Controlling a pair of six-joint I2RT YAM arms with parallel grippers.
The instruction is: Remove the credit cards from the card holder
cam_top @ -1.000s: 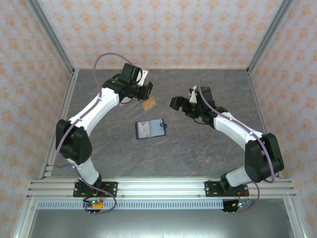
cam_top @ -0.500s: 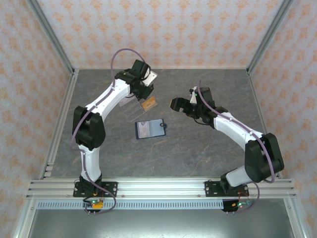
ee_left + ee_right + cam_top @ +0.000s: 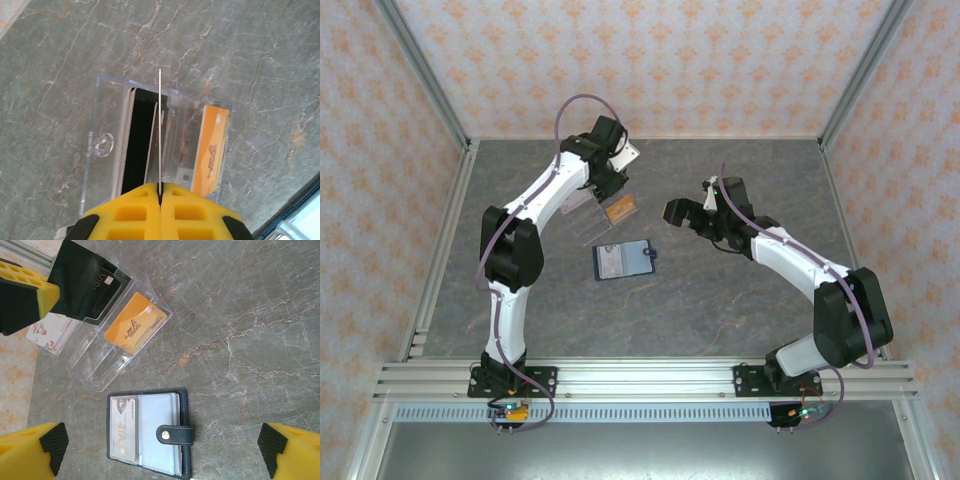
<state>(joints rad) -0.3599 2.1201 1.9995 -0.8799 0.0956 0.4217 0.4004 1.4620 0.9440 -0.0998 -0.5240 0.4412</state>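
My left gripper shifts over the black card's slot (image 3: 139, 137) next, then lowers to release the thin black card it holds.
The card holder (image 3: 623, 259) lies open and flat at mid table, navy with a snap tab (image 3: 175, 434). A silver credit card (image 3: 122, 427) sits in its left pocket. My left gripper (image 3: 160, 187) is shut on a thin black card (image 3: 159, 125), held edge-on above the clear acrylic stand (image 3: 105, 150). That stand holds a black card (image 3: 137, 135) and an orange card (image 3: 212, 147). In the top view the left gripper (image 3: 613, 165) hovers over the stand's back. My right gripper (image 3: 685, 212) hangs open to the right of the card holder, with nothing between its fingers (image 3: 40, 450).
The acrylic stand (image 3: 603, 207) stands just behind the card holder. Patterned walls and metal frame rails (image 3: 440, 250) enclose the grey marble table (image 3: 720, 300). Open table surface lies in front of and to the right of the card holder.
The left arm's elbow has swung inward and its gripper has carried the held black card slightly right, over the stand. The right gripper has opened a little wider and otherwise stayed put.
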